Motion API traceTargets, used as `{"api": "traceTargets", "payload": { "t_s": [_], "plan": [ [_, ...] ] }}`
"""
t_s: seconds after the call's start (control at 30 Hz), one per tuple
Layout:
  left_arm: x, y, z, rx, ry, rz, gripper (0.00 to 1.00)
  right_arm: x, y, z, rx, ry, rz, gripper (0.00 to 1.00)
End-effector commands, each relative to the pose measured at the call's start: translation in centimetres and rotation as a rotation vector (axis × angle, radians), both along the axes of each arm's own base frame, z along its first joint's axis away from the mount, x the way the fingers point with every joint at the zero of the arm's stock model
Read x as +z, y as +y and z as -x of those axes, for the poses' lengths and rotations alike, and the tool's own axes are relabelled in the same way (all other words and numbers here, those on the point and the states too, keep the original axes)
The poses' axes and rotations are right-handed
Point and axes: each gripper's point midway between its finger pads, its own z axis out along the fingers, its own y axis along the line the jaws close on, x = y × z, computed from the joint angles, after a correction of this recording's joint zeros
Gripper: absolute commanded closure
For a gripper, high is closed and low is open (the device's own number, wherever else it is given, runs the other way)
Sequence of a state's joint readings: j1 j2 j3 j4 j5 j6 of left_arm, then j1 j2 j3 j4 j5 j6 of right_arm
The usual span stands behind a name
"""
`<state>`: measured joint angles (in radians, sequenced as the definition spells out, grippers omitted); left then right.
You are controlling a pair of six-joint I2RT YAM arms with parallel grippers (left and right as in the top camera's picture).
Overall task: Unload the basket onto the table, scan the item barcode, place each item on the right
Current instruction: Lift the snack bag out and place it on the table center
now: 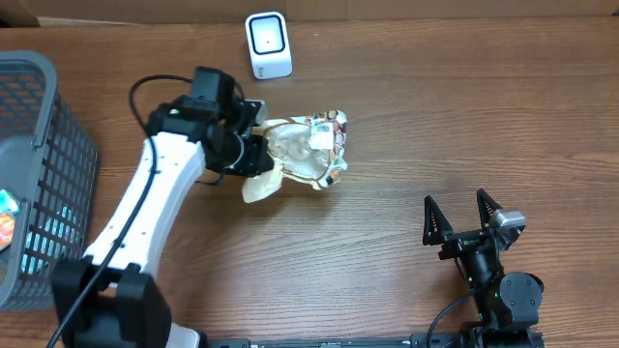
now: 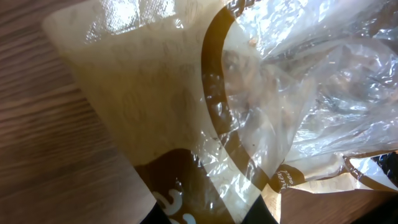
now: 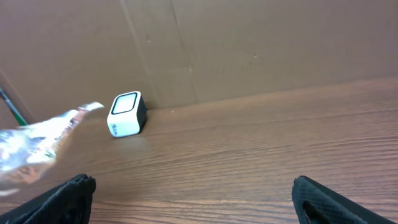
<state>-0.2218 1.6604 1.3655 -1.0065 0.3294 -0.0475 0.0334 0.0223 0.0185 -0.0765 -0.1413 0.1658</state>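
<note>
I will lower my left gripper toward the table, away from the scanner (image 1: 268, 44) and to the right in the overhead view, since the raised bag has clear wood below.
The item (image 1: 308, 147) is a crinkled clear-and-tan plastic snack bag with brown print, held over the table's middle just below the scanner. My left gripper (image 1: 253, 155) is shut on the bag's left end. In the left wrist view the bag (image 2: 186, 93) fills the frame, and the dark fingertips of the left gripper (image 2: 208, 218) pinch its brown printed edge. A small white barcode label shows on the bag in the overhead view. The white cube scanner (image 1: 268, 44) stands at the back edge, and it also appears in the right wrist view as the scanner (image 3: 127, 114). My right gripper (image 1: 455, 196) rests open at the front right, holding nothing.
A grey mesh basket (image 1: 39, 164) stands at the left edge with a colourful packet (image 1: 5, 217) inside. A cardboard wall (image 3: 249, 50) runs along the back of the table. The bag's end (image 3: 37, 140) shows at the left of the right wrist view.
</note>
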Motion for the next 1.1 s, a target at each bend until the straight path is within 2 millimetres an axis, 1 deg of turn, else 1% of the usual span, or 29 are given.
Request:
{"api": "traceTargets", "payload": {
  "t_s": [0.0, 0.23, 0.33, 0.4, 0.43, 0.5, 0.57, 0.7, 0.8, 0.87, 0.93, 0.97, 1.0, 1.03, 1.07],
  "plan": [
    [-2.0, -1.5, 0.3, -0.068, 0.039, -0.006, 0.96, -0.4, -0.1, -0.1, -0.009, 0.008, -0.009, 0.0],
    [-5.7, -3.5, 0.7, -0.125, 0.114, -0.034, 0.96, -0.4, -0.1, -0.1, -0.009, 0.008, -0.009, 0.0],
    [-6.6, -3.8, 0.9, -0.132, 0.136, -0.04, 0.96, -0.4, -0.1, -0.1, -0.009, 0.008, -0.009, 0.0],
    [-6.8, -3.8, 0.9, -0.134, 0.141, -0.041, 0.96, -0.4, -0.1, -0.1, -0.009, 0.008, -0.009, 0.0],
    [-6.8, -3.8, 0.9, -0.134, 0.141, -0.041, 0.92, -0.4, -0.1, -0.1, -0.009, 0.008, -0.009, 0.0],
    [-6.8, -3.8, 0.8, -0.134, 0.139, -0.041, 0.71, -0.4, -0.1, -0.1, -0.009, 0.008, -0.009, 0.0],
    [-6.8, -3.8, 0.8, -0.134, 0.137, -0.04, 0.56, -0.4, -0.1, -0.1, -0.009, 0.008, -0.009, 0.0],
    [-6.6, -3.9, 0.6, -0.134, 0.13, -0.038, 0.49, -0.4, -0.1, -0.1, -0.009, 0.008, -0.009, 0.0],
    [-5.9, -4.0, 0.2, -0.133, 0.12, -0.035, 0.49, -0.4, -0.1, -0.1, -0.009, 0.008, -0.009, 0.0],
    [-4.9, -4.1, -0.1, -0.133, 0.111, -0.033, 0.5, -0.4, -0.1, -0.1, -0.009, 0.008, -0.009, 0.0],
    [-3.6, -4.2, -0.6, -0.131, 0.095, -0.03, 0.5, -0.4, -0.1, -0.1, -0.009, 0.008, -0.009, 0.0],
    [-2.3, -4.2, -1.2, -0.128, 0.072, -0.027, 0.5, -0.4, -0.1, -0.1, -0.009, 0.008, -0.009, 0.0],
    [-1.4, -4.2, -1.5, -0.125, 0.058, -0.025, 0.5, -0.4, -0.1, -0.1, -0.009, 0.008, -0.009, 0.0],
    [0.8, -3.8, -2.4, -0.112, 0.016, -0.029, 0.5, -0.4, -0.1, -0.1, -0.009, 0.008, -0.009, 0.0],
    [2.2, -3.5, -2.9, -0.101, -0.009, -0.033, 0.49, -0.4, -0.1, -0.1, -0.009, 0.008, -0.009, 0.0]
  ]
}}
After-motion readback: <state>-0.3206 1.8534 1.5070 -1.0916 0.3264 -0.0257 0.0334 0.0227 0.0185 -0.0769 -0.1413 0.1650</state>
